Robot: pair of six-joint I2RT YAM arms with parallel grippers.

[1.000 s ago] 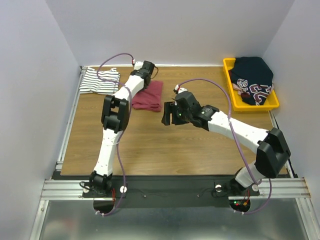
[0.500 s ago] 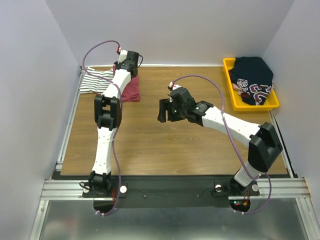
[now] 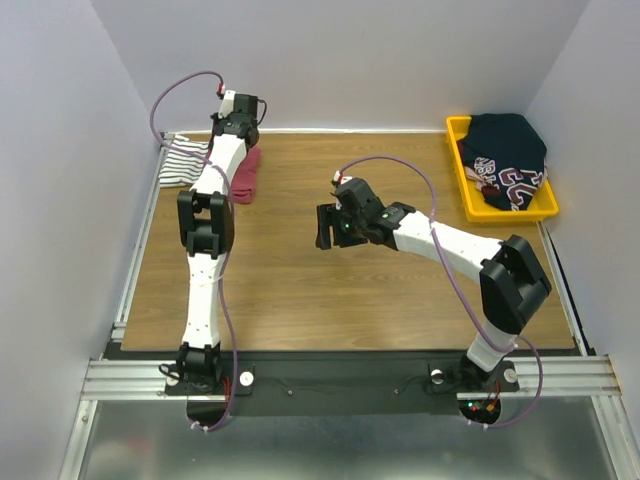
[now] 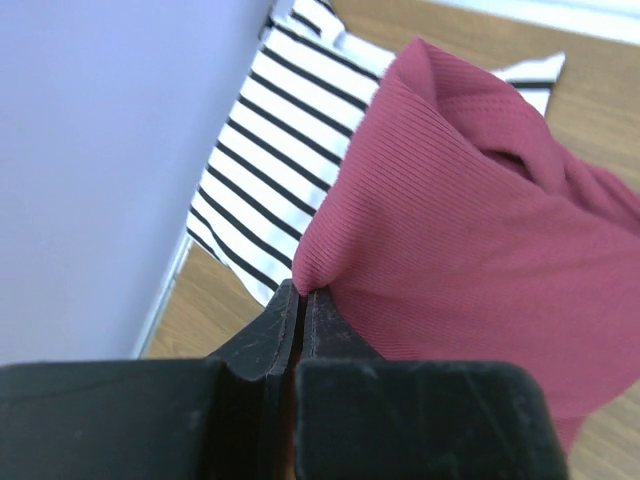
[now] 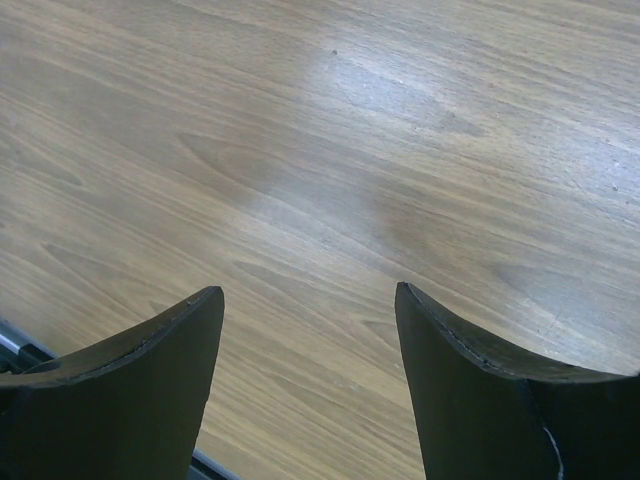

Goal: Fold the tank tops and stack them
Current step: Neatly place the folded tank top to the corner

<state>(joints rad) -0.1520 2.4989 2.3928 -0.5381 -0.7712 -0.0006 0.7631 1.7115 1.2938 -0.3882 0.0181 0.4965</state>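
Observation:
My left gripper moves over the white tank top next, to the left in the top view, and releases the maroon tank top, since much of the white one lies uncovered.
The maroon red tank top hangs bunched from my left gripper at the far left of the table. In the left wrist view the left gripper is shut on a fold of the maroon top. The white tank top with thin dark stripes lies flat in the far left corner, and it shows under the maroon cloth in the left wrist view. My right gripper is open and empty over bare wood at the table's middle; its own view shows the gripper above wood only.
A yellow tray at the far right holds a dark navy garment with lettering. A metal rail runs along the table's left edge. Walls close in the left, back and right sides.
My left gripper has carried the maroon top leftward and toward the back, from the table's middle-left to over the striped top's edge. My right gripper has shifted slightly left.

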